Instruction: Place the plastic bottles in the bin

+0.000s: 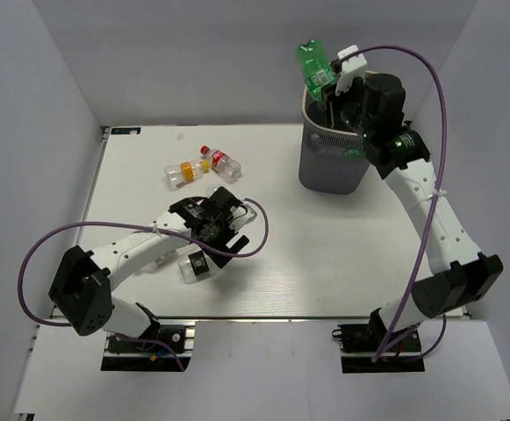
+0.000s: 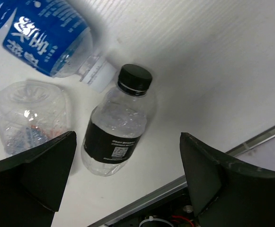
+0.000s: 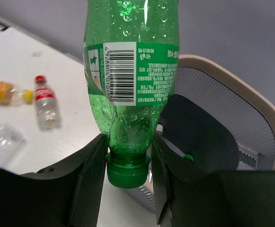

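Observation:
Next, my left gripper lowers onto the neck end of the black-label bottle, close behind its cap, since that bottle lies lined up between the open fingers.
My right gripper (image 1: pixel 329 92) is shut on the neck of a green bottle (image 1: pixel 314 63) and holds it cap down above the far-left rim of the dark mesh bin (image 1: pixel 334 162). In the right wrist view the fingers (image 3: pixel 92 170) clamp the green bottle (image 3: pixel 132 71) just above its cap, with the bin's beige rim (image 3: pixel 232 82) to the right. My left gripper (image 1: pixel 218 235) is open and empty over the table. In its wrist view (image 2: pixel 128 175) a black-label bottle (image 2: pixel 118 130) lies ahead between the fingers, with a blue-label bottle (image 2: pixel 42 33) and a crushed clear bottle (image 2: pixel 31 118) to the left.
An orange-label bottle (image 1: pixel 182 173) and a red-label bottle (image 1: pixel 220 162) lie on the table at the back left, also in the right wrist view. A bottle with a black label (image 1: pixel 193 267) lies by the left gripper near the table's front edge. Grey walls enclose the table.

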Robot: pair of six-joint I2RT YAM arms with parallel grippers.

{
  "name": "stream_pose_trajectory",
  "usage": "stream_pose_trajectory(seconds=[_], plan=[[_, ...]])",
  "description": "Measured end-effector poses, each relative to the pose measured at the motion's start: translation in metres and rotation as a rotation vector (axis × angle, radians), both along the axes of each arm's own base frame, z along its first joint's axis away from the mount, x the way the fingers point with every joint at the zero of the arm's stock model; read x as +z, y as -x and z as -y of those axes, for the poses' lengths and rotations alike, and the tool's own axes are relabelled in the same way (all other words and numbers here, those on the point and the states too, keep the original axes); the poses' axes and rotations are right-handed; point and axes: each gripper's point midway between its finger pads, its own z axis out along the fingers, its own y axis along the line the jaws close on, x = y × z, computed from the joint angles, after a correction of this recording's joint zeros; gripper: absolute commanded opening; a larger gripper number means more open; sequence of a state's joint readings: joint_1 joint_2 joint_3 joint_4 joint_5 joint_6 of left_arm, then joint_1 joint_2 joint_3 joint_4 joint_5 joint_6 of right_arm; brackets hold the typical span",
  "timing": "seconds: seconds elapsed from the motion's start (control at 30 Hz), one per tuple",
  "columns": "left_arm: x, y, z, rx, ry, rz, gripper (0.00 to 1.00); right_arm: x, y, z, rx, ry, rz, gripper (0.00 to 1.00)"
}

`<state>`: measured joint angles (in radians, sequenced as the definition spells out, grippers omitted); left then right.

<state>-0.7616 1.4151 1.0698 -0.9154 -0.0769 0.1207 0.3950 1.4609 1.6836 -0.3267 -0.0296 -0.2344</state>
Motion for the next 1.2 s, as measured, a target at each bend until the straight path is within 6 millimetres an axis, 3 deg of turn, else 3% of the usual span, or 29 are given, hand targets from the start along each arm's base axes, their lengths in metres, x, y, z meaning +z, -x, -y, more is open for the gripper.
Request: stream_pose_trajectory(seconds=[0.13,0.23,0.27,0.4,0.63,0.93,1.0,1.1,1.13,1.2], plan=[[-0.004,-0.004,-0.006,0.014,-0.041,0.014,1.0,-0.008,-0.028,0.024,-0.14,-0.024,-0.046,0.0],[-0.012,-0.005,-0.008,0.017,-0.068,0.0,1.0,-0.03,-0.038,0.04,-0.206,-0.014,-0.115,0.28],[-0.013,-0.005,-0.008,0.017,-0.074,-0.005,1.0,-0.037,-0.04,0.045,-0.22,-0.01,-0.139,0.51],[-0.019,-0.003,-0.01,0.017,-0.089,-0.02,1.0,-0.055,-0.043,0.063,-0.255,-0.011,-0.204,0.9],[-0.034,-0.002,-0.011,0.015,-0.13,-0.06,1.0,-0.054,-0.036,0.075,-0.232,-0.056,-0.219,0.9],[-0.06,0.002,-0.016,0.014,-0.208,-0.131,0.99,-0.043,0.017,0.074,-0.138,-0.136,-0.183,0.9],[-0.067,0.003,-0.018,0.014,-0.23,-0.154,0.92,-0.045,0.026,0.075,-0.129,-0.146,-0.178,0.9],[-0.081,0.007,-0.021,0.015,-0.271,-0.198,0.73,-0.051,0.035,0.077,-0.123,-0.157,-0.182,0.9],[-0.083,0.009,-0.022,0.014,-0.284,-0.215,0.6,-0.055,0.038,0.078,-0.121,-0.159,-0.187,0.85],[-0.084,0.008,-0.02,0.017,-0.302,-0.234,0.47,-0.063,0.044,0.079,-0.117,-0.161,-0.199,0.76]])
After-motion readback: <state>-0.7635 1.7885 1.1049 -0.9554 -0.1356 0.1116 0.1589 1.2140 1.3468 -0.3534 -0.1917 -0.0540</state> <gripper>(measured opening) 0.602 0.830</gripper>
